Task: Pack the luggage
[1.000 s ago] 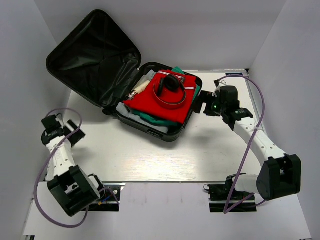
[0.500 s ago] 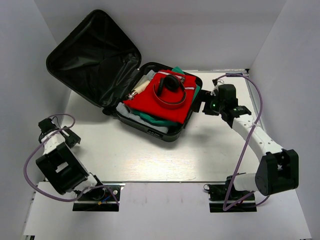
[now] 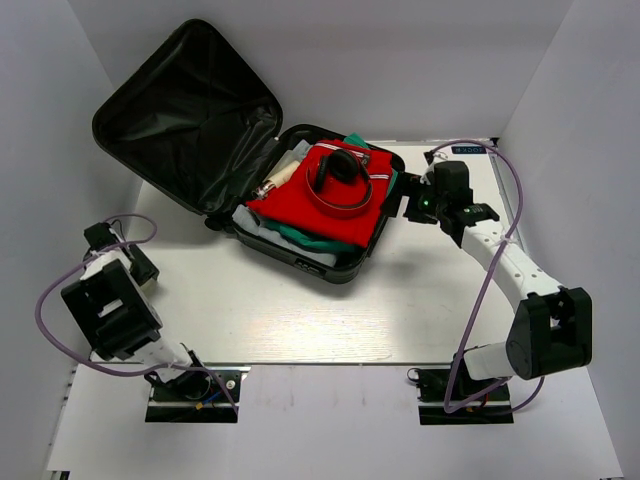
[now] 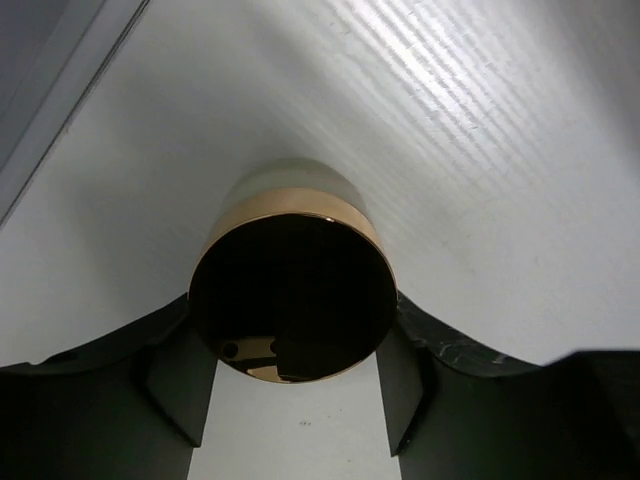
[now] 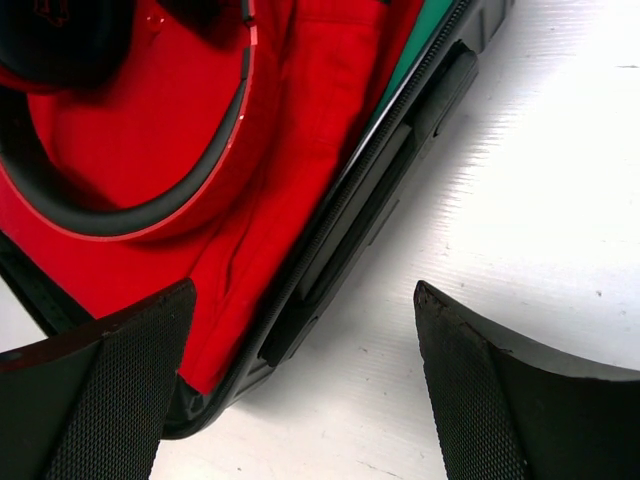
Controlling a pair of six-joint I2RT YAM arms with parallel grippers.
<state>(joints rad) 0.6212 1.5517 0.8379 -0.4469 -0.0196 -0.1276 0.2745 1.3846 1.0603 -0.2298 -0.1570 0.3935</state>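
I need to raise my left gripper, carry the jar outward, lower it over the red garment's corner beside the bottle (image 3: 275, 183) and let go, because the jar is still outside the luggage.
The black luggage (image 3: 180, 120) lies open, its lid leaning back at the left. Its base (image 3: 330, 268) holds a red garment (image 3: 330, 215), black-and-red headphones (image 3: 343, 168), green cloth (image 3: 300, 238) and a small bottle (image 3: 275, 183). My right gripper (image 3: 405, 205) is open and empty at the base's right edge. In the right wrist view its jaws (image 5: 303, 290) span the case rim (image 5: 400, 160) and the red garment (image 5: 290, 130). My left gripper (image 3: 100, 238) is at the table's far left. It (image 4: 295, 330) is shut on a round gold-rimmed jar (image 4: 290, 290) with a glossy black top.
White walls close in the table on the left, back and right. The left gripper is close to the left wall (image 4: 40, 70). White tabletop (image 3: 300, 310) lies in front of the case. Purple cables loop beside both arms.
My left arm has folded back, its elbow swinging toward the left wall while the gripper stays at the far left. My right gripper has edged slightly toward the back along the case's side.
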